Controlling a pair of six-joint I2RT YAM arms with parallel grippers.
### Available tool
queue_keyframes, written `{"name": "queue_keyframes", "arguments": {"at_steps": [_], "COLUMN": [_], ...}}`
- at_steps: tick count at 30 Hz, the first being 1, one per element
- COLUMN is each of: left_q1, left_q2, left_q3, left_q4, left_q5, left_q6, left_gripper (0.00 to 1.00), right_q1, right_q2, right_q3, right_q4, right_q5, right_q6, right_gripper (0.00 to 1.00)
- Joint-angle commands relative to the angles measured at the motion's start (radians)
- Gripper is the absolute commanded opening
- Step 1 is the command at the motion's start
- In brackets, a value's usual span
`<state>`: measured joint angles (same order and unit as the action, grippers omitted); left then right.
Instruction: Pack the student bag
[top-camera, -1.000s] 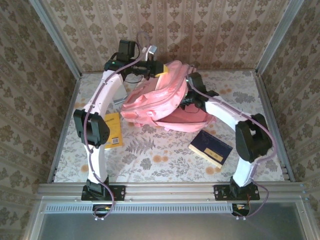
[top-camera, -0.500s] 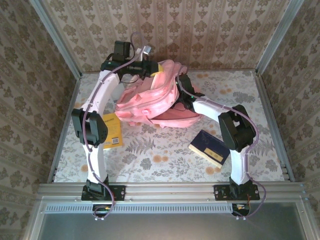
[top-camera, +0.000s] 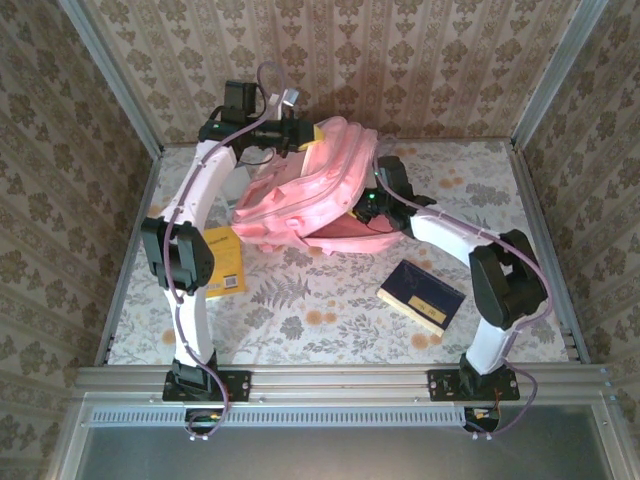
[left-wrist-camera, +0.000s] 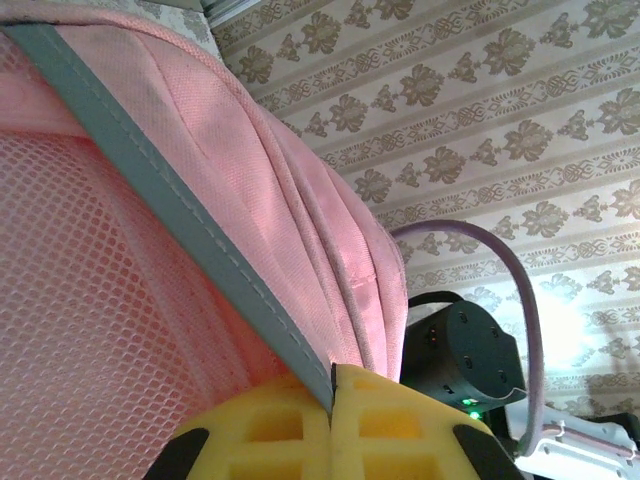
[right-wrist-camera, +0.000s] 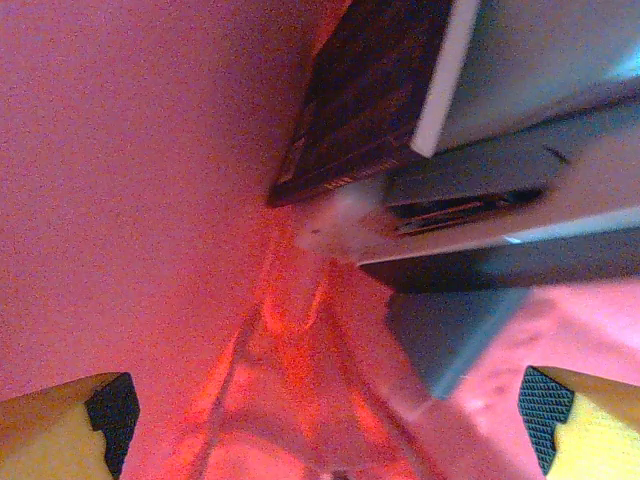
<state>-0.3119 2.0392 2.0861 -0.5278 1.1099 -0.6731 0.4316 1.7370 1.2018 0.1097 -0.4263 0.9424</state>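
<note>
The dark book is inside, so my left gripper will lower the bag's grey-trimmed edge toward the table, then release it.
The pink student bag (top-camera: 310, 190) lies tilted at the back of the table, its top lifted. My left gripper (top-camera: 313, 134) is shut on the bag's grey-trimmed opening edge (left-wrist-camera: 190, 250), the yellow fingers (left-wrist-camera: 395, 425) pressed together around it. My right gripper (top-camera: 368, 205) sits at the bag's mouth. In the right wrist view it is open (right-wrist-camera: 325, 440) inside the pink lining (right-wrist-camera: 150, 180), with nothing between its fingers. A dark book with white page edges (right-wrist-camera: 370, 90) and grey flat items (right-wrist-camera: 480, 210) lie deeper inside the bag.
A yellow book (top-camera: 226, 260) lies on the floral tablecloth left of the bag, partly behind the left arm. A dark blue book (top-camera: 422, 295) lies at the front right. Wallpapered walls and metal rails enclose the table.
The right arm pushed toward the bag's mouth, then its elbow swung back to the right. The left gripper kept hold of the bag's edge and the bag shifted slightly left.
</note>
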Motion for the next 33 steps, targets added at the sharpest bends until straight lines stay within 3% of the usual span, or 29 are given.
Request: {"name": "queue_keyframes", "arguments": {"at_steps": [1,8,14,20,26,29,33], "left_q1": [0.023,0.023,-0.084,-0.198,-0.220,-0.253,-0.335], "left_q2": [-0.125,-0.136,-0.130,-0.083,-0.139,-0.201,-0.273], "left_q3": [0.001,-0.028,-0.113,-0.214,-0.258,-0.274,-0.371], "left_q4": [0.067,-0.065,-0.165,-0.150,-0.163,-0.167,-0.136], "left_q5": [0.037,-0.103,-0.322,-0.497,-0.583,-0.626,-0.672], "left_q6": [0.036,0.135,0.272,0.300,0.316,0.321,0.296], "left_gripper": [0.00,0.00,0.09,0.23,0.41,0.49,0.51], "right_q1": [-0.004,-0.007,-0.014,-0.030,-0.055,-0.110,-0.237], "right_q2": [-0.129,-0.365,-0.645,-0.860,-0.956,-1.029,-1.048], "right_q3": [-0.058,-0.217,-0.356,-0.486,-0.536,-0.586,-0.657], "right_q4": [-0.115,-0.233,-0.471,-0.638,-0.895,-0.934,-0.963], "right_q5": [0.156,0.329,0.599,0.635,0.706,0.669,0.519], "right_q6": [-0.083,-0.119,-0.172,-0.143,0.006,0.053,0.096], "right_gripper": [1.00,0.97,0.91,0.96,0.93,0.91,0.90]}}
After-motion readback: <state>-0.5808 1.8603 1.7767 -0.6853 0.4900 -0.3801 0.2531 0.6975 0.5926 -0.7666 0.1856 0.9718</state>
